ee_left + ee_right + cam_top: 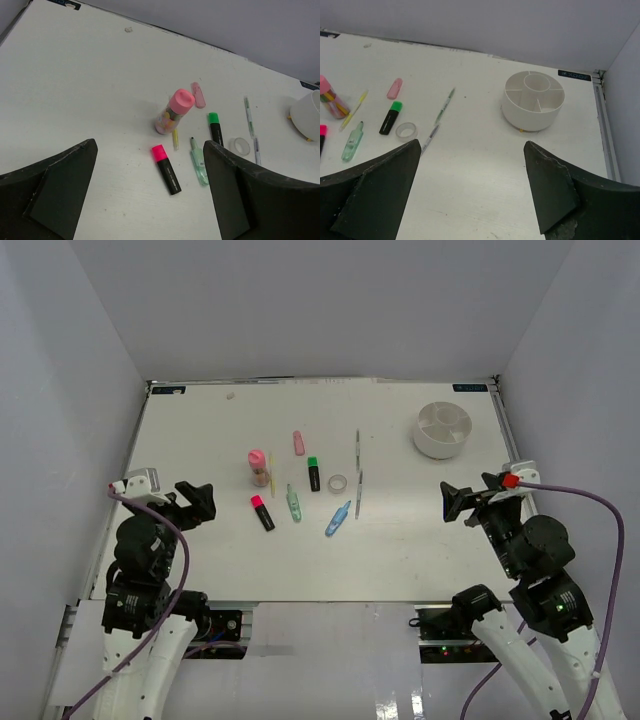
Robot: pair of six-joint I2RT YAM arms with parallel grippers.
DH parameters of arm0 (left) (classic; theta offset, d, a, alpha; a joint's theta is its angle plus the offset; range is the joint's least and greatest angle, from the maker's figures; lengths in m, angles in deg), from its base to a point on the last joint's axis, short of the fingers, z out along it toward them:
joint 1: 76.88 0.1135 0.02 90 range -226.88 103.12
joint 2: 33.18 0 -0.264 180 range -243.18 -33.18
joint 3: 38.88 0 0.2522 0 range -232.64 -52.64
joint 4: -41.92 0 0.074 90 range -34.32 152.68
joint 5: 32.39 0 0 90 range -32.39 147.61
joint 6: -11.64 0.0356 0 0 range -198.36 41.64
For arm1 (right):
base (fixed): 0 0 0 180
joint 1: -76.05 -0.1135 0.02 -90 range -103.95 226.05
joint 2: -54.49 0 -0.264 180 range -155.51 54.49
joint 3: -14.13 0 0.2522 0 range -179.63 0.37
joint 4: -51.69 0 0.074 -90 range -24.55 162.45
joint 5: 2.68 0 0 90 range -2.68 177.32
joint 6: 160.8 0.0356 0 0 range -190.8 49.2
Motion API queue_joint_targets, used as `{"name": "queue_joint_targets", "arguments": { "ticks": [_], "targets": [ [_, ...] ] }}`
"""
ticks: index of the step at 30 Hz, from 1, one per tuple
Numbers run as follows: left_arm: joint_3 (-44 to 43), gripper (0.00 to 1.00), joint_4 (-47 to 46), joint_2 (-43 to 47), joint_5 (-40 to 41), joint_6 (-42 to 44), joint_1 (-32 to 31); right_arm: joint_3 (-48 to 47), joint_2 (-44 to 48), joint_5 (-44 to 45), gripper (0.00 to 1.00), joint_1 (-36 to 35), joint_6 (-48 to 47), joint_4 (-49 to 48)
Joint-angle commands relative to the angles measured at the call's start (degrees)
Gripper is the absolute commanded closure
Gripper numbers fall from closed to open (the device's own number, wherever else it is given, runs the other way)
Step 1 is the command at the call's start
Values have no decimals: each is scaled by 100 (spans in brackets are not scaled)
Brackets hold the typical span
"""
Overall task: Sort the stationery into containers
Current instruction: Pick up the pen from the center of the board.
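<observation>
The nearer thin pen lies flat below my right gripper, to its left in the top view. My right gripper crosses toward the pen next and lowers onto its far half [361, 483] [434, 132].
The stationery lies spread mid-table: a pink-capped clear jar of coloured sticks [258, 466], a pink eraser [298, 443], a green-capped highlighter [313, 474], a pink-capped highlighter [262, 512], a green pen [293, 503], a blue pen [338, 518], a tape ring [338, 483] and two thin pens [357, 445]. The white divided tub [441, 430] stands at the back right, and its compartments look empty in the right wrist view [534, 100]. My left gripper [197, 502] hovers open left of the items, the pink-capped highlighter [166, 169] lying ahead between its fingers. My right gripper [455, 502] is open, in front of the tub.
White walls enclose the table on three sides. A small speck [231, 395] lies near the back edge. Blue labels mark the back corners [168, 390].
</observation>
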Motion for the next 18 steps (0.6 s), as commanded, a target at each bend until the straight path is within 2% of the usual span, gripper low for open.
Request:
{"name": "queue_joint_targets", "arguments": {
  "ticks": [1, 5, 10, 13, 18],
  "targets": [
    [142, 2, -151, -56, -218, -150, -30, -299, -319, -332, 10, -24, 27, 230],
    [186, 2, -282, -205, -314, -211, -30, -378, -688, -341, 10, -32, 667, 381],
    [108, 2, -414, -469, -455, -255, -22, -395, -1048, -516, 10, -24, 1028, 48],
    [55, 2, -572, -688, -490, -256, -30, -632, -1645, -814, 10, -24, 1336, 73],
    [63, 2, -827, -1092, -473, -229, -22, -1343, -3350, -1044, 10, -24, 1574, 530]
  ]
}}
